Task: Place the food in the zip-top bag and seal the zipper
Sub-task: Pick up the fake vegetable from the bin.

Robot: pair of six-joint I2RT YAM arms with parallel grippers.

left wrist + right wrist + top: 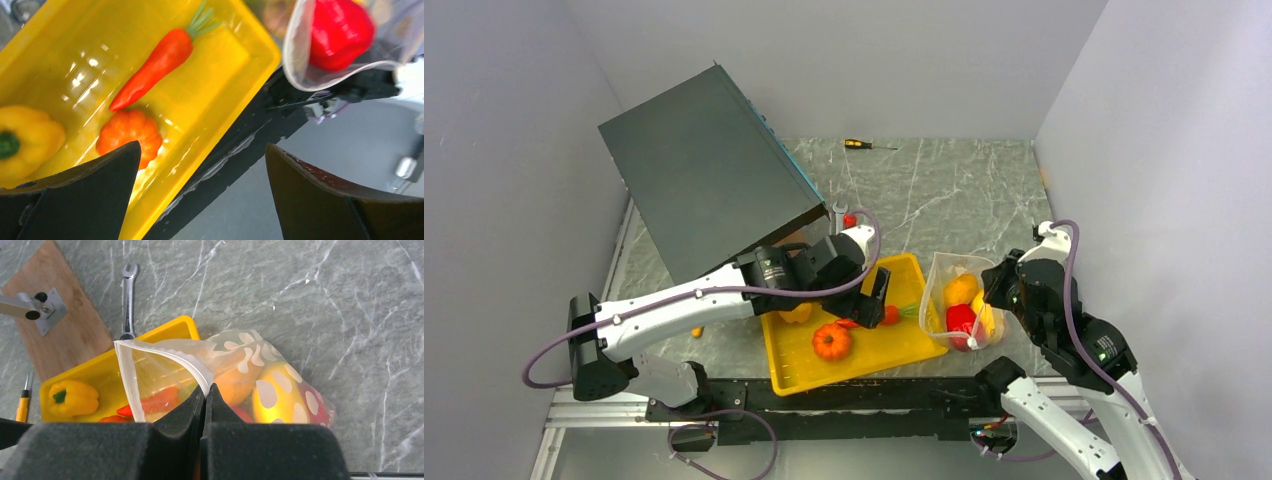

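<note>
I will next lower the open fingers of my left gripper down to the left in the top view, around the still unbagged orange pumpkin (832, 342) (129, 135).
The zip-top bag (964, 300) stands open right of the yellow tray (904, 345), with yellow, orange and red food (962, 318) inside. My right gripper (1002, 288) is shut on the bag's right rim. In the right wrist view its jaws (206, 386) pinch the white zipper (192, 364), and the dotted bag (270, 385) bulges with food. My left gripper (871, 312) is open and empty above the tray. Its view (202, 147) shows a carrot (155, 65), an orange pumpkin (129, 137) and a yellow pepper (25, 142) in the tray (220, 55), and a red pepper (340, 32) in the bag.
A large dark box (709, 170) leans at the back left, over the left arm. A screwdriver (857, 144) lies at the back. A wrench (128, 300) and a wooden board (65, 335) lie beyond the tray. The table's dark front rail (874, 395) runs under the tray's edge.
</note>
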